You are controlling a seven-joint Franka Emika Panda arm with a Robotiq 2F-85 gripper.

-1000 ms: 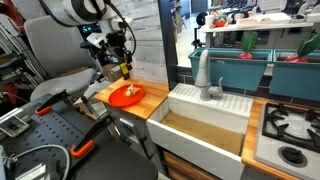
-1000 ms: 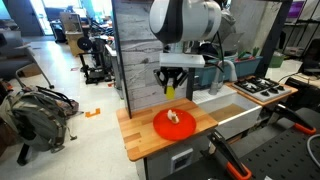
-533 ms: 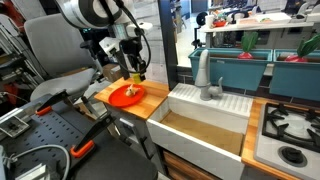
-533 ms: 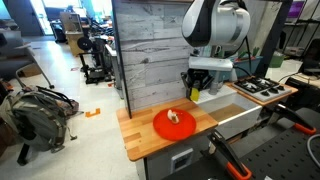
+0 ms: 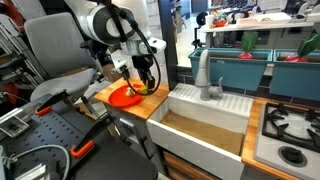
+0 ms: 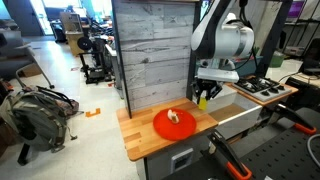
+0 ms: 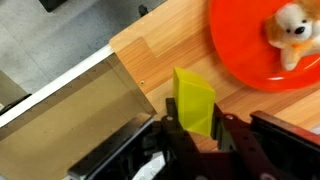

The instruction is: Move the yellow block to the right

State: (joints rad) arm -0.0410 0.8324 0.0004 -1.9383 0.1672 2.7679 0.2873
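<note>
The spot for the wedge, on the bare wood beside the plate (image 5: pixel 156 95), is below and outward of my gripper, so my gripper needs to move outward and down next to release it there.
The yellow block (image 7: pixel 193 100) is a small yellow wedge held between my gripper's (image 7: pixel 195 128) two fingers, above the wooden counter beside the round red plate (image 7: pixel 250 55). It also shows as a small yellow spot in my gripper in both exterior views (image 5: pixel 150 87) (image 6: pixel 202 98). My gripper (image 6: pixel 204 96) hangs over the counter's end nearest the sink, past the plate's (image 6: pixel 172 124) rim. A pale cream-white figure (image 7: pixel 288 42) lies on the plate.
The wooden counter (image 6: pixel 135 135) ends at a white sink basin (image 5: pixel 205 125) with a grey faucet (image 5: pixel 205 75). A stove top (image 5: pixel 290 130) lies beyond the sink. A grey wooden panel (image 6: pixel 150 50) stands behind the counter. The sink's edge shows in the wrist view (image 7: pixel 70 110).
My gripper has carried the yellow block from above the plate's far side across toward the sink end of the counter and lower. The plate and the cream figure have stayed put.
</note>
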